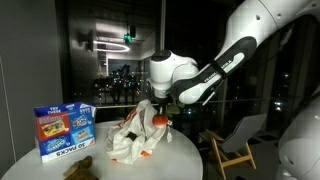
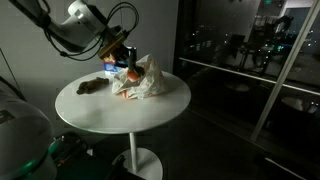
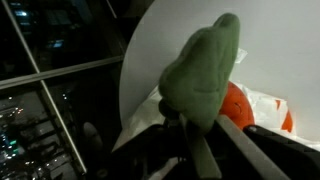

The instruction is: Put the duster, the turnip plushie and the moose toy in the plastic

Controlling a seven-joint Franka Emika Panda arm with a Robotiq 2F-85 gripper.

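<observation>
My gripper should next move outward and down into the white bag's middle and let go of the green plush there, because its orange part still hangs at the bag's edge.
My gripper hangs over the crumpled white plastic bag on the round white table. In the wrist view the jaws are shut on the green plush leaves of the turnip plushie. An orange part shows just behind the leaves, over the white plastic. In both exterior views the orange part sits at the bag's top, under the gripper. A dark brown moose toy lies on the table beside the bag. I cannot make out the duster.
A blue snack box stands at the table's far side from the bag. A folding chair stands on the floor beyond the table. Dark glass windows surround the scene. The table edge is near the bag.
</observation>
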